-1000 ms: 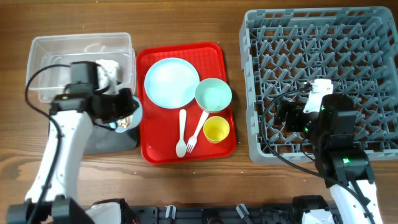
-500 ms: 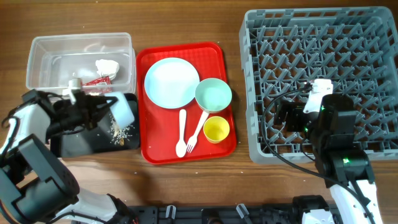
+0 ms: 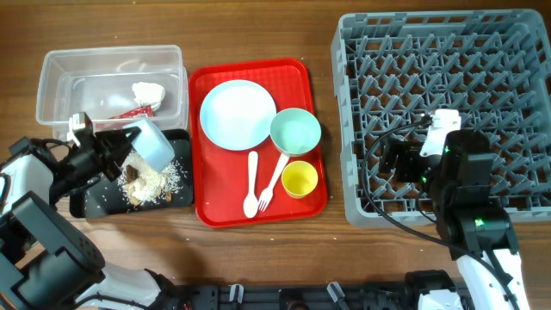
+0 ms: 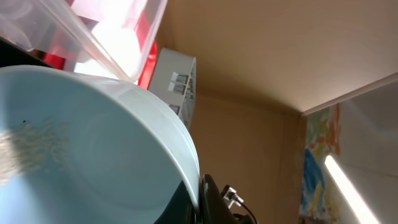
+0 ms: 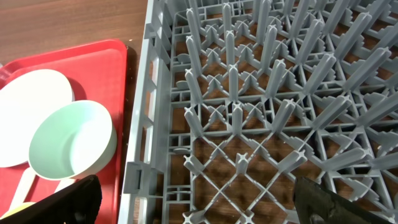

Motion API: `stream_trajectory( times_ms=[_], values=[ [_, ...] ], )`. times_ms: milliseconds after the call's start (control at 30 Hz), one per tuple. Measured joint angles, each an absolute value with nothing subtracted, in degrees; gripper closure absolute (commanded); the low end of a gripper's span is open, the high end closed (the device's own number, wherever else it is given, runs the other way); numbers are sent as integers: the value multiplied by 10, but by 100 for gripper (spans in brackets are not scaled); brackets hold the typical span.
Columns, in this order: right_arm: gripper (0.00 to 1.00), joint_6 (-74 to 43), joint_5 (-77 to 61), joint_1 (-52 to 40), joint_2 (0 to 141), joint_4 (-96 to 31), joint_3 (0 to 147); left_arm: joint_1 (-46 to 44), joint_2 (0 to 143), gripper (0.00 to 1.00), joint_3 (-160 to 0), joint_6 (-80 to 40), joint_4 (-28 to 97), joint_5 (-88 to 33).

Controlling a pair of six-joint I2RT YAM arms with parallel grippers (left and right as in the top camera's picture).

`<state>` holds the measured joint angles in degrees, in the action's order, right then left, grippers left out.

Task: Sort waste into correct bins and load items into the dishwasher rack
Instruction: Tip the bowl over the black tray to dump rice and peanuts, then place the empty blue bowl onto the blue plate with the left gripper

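Next, the left gripper turns downward and carries the bowl onto the pale blue plate (image 3: 237, 114), then releases it, because the food scraps lie heaped on the black tray (image 3: 95, 200).
My left gripper (image 3: 127, 151) is shut on the rim of a small pale blue bowl (image 3: 152, 145), held tipped on its side over the black tray (image 3: 95, 200). Brownish-white food scraps (image 3: 148, 182) lie in a heap on that tray. In the left wrist view the bowl (image 4: 93, 149) fills the lower left of the frame, with a few grains stuck inside and a finger (image 4: 200, 198) on its rim. The clear tub (image 3: 60, 71) holds a white tissue (image 3: 146, 90) and a red wrapper (image 3: 133, 112). My right gripper (image 3: 398, 161) is open and empty above the grey rack (image 3: 448, 52).
The red tray (image 3: 207, 211) carries a pale blue plate (image 3: 237, 114), a mint-green bowl (image 3: 295, 131), a yellow cup (image 3: 299, 178), a white spoon (image 3: 251, 185) and a fork (image 3: 272, 182). The right wrist view shows rack pegs (image 5: 249, 93), the mint-green bowl (image 5: 71, 146) and the plate (image 5: 28, 115).
My left arm swung out to the left and tipped the bowl further. The food scraps fell out into a heap on the black tray. The right arm has not moved.
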<state>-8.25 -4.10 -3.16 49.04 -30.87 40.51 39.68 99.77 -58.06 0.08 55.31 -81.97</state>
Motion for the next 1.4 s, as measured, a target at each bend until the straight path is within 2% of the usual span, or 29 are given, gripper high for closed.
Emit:
stream_trajectory(
  times_ms=[267,567,867,1067,1300,1400],
  values=[
    [0,-83,-41,-32,490,-309,405,397,998,96,-581,-4,573,-877],
    [0,-83,-41,-32,490,-309,405,386,997,96,-581,21,590,-878],
    [0,-83,-41,-32,490,-309,405,199,893,96,-582,50,526,-645],
    [0,-83,-41,-32,490,-309,405,35,863,96,-582,-34,448,-434],
    [0,-83,-41,-32,490,-309,406,-122,863,96,-582,-94,262,-229],
    [0,-83,-41,-32,490,-309,406,-152,869,96,-582,-101,200,-166]
  ],
)
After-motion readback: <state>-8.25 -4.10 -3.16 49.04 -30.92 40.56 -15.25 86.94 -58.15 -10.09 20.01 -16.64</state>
